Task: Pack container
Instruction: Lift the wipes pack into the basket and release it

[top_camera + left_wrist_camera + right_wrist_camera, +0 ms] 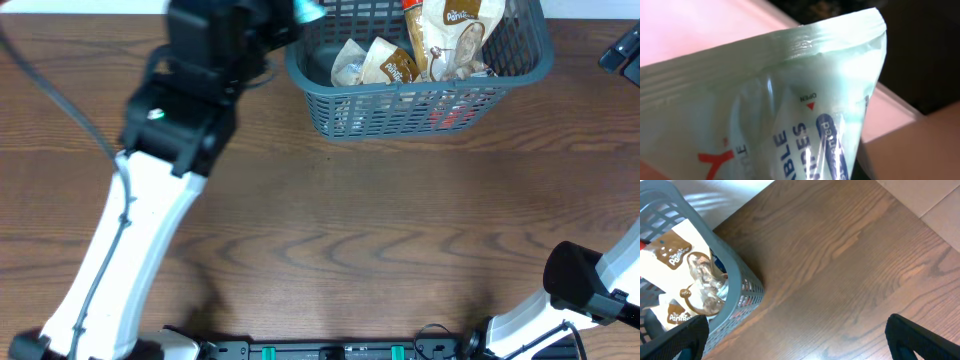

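The left gripper carries the wipes packet to the right in the overhead view past the container's rim next, then down beside the small packets at the container's end.
The dark grey-blue slotted container (pixel 420 108) stands at the table's far edge and holds brown-and-white snack packets (pixel 386 62), one taller packet (pixel 455 35) upright. My left gripper (pixel 272 18) is by the container's left rim, shut on a pale green wipes packet (pixel 306 10). That packet (pixel 790 100) fills the left wrist view and hides the fingers. My right gripper (pixel 795 340) is open and empty over bare wood, right of the container (pixel 720 250); it shows at the far right in the overhead view (pixel 622 48).
The wooden table (pixel 380 230) stretches in front of the container. My left arm (pixel 140 230) crosses the left half. The right arm's base (pixel 580 290) sits at the front right corner.
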{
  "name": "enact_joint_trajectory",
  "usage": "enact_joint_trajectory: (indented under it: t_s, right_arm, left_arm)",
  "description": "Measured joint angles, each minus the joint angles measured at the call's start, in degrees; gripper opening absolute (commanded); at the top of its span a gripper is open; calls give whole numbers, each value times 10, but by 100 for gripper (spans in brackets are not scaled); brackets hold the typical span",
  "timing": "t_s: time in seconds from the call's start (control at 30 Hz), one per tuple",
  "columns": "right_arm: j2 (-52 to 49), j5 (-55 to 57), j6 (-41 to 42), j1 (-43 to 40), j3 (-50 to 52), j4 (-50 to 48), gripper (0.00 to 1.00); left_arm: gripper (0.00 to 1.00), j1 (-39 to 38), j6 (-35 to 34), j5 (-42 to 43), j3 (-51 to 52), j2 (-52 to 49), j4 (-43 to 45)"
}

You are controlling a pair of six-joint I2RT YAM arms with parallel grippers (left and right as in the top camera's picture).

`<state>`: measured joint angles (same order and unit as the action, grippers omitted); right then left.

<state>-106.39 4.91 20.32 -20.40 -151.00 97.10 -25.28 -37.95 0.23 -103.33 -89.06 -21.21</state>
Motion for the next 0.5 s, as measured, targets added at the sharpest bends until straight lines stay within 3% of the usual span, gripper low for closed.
enact_joint_trajectory:
  t_s: [0.3, 0.5]
  right_arm:
    - [0, -3, 0, 0, 0, 0, 99]
    - [0, -4, 0, 0, 0, 0, 99]
  left_arm:
    - [6, -41, 32, -11, 0, -131, 157]
    - [6, -41, 36, -53, 0, -209, 166]
